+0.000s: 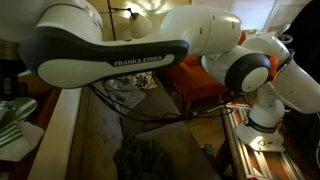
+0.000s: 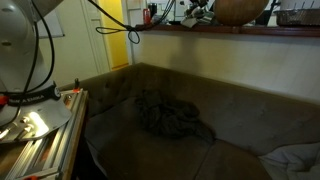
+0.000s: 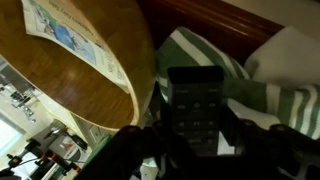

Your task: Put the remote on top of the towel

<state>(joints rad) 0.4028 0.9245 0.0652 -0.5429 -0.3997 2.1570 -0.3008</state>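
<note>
I will next move the held remote clear of the wooden rim, lower it onto the cloth's fold (image 3: 245, 92) with my gripper and let it go, because the green and white striped cloth (image 3: 205, 55) is below.
In the wrist view, a black remote (image 3: 193, 100) with rows of buttons sits between my gripper's (image 3: 197, 128) two dark fingers, which press against its long sides. The remote is over a green and white striped cloth (image 3: 205, 55). The towel is a dark crumpled heap on the brown couch, seen in both exterior views (image 1: 147, 157) (image 2: 170, 115). The gripper itself is at the far left edge of exterior view 1.
A round wooden bowl (image 3: 95, 70) with a printed sheet (image 3: 65, 35) in it is close by in the wrist view. The arm (image 1: 110, 55) fills much of an exterior view. A metal frame (image 2: 35, 135) borders the couch (image 2: 240, 125).
</note>
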